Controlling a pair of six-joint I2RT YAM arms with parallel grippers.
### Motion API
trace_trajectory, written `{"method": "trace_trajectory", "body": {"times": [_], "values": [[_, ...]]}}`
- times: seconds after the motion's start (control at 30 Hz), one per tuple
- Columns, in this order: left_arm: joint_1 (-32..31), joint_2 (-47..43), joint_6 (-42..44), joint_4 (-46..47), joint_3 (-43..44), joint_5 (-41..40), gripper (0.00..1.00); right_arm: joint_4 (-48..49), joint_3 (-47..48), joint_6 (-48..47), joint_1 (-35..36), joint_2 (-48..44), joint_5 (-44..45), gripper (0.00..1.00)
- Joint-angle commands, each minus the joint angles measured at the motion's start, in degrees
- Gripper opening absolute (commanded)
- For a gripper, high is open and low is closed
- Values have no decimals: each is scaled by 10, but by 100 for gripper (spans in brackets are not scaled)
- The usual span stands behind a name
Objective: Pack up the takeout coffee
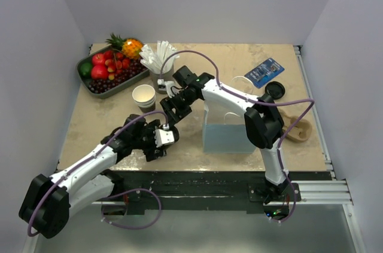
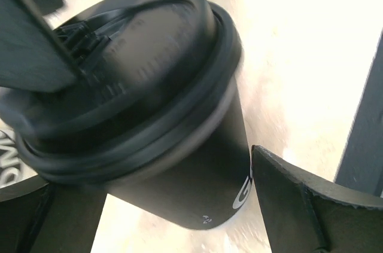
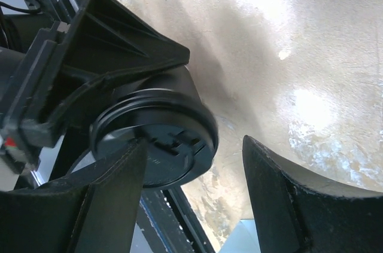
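The cup lies to the right in the top view. My left gripper will move its spread fingers there next and close around the cup's body (image 2: pixel 194 175).
The takeout coffee (image 2: pixel 179 163), a dark brown cup with white markings and a black lid (image 3: pixel 161 145), stands tilted in the left wrist view, on the table near the front edge. My left gripper (image 2: pixel 149 175) reaches round its body with the jaws spread wide; one finger (image 2: pixel 299 205) sits right at the cup's side. In the top view that gripper (image 1: pixel 160 136) is left of centre. My right gripper (image 3: pixel 192 142) hovers over the cup, open. One of its fingers (image 3: pixel 114 193) lies across the lid, the other (image 3: pixel 281 193) stands apart from the cup. The right gripper (image 1: pixel 169 111) comes in from behind.
A clear plastic bag (image 1: pixel 226 130) stands right of the grippers. Behind them are a stack of lidless cups (image 1: pixel 144 95), a grey cup of white sticks (image 1: pixel 158 61) and a fruit tray (image 1: pixel 90 82). A blue packet (image 1: pixel 264 72), a loose black lid (image 1: pixel 274 90) and a brown carrier (image 1: pixel 297 128) lie right.
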Motion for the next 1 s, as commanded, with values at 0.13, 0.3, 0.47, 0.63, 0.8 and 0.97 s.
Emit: {"method": "trace_trajectory", "body": {"times": [0.13,0.3,0.47,0.63,0.8,0.97], "values": [[3,-11,48,-40,1,-25,100,10,6,1,22,-23,-3,69],[3,2,56,12,-12,-12,96,7,0,6,30,-26,-14,70],[3,18,50,72,-15,6,95,-33,36,-20,26,-35,14,70],[4,84,29,142,5,49,96,-59,38,-42,17,-55,46,71],[4,130,1,218,18,101,96,-73,43,-46,4,-65,72,72],[28,138,-20,258,6,118,97,-86,78,-47,1,-55,76,73]]}}
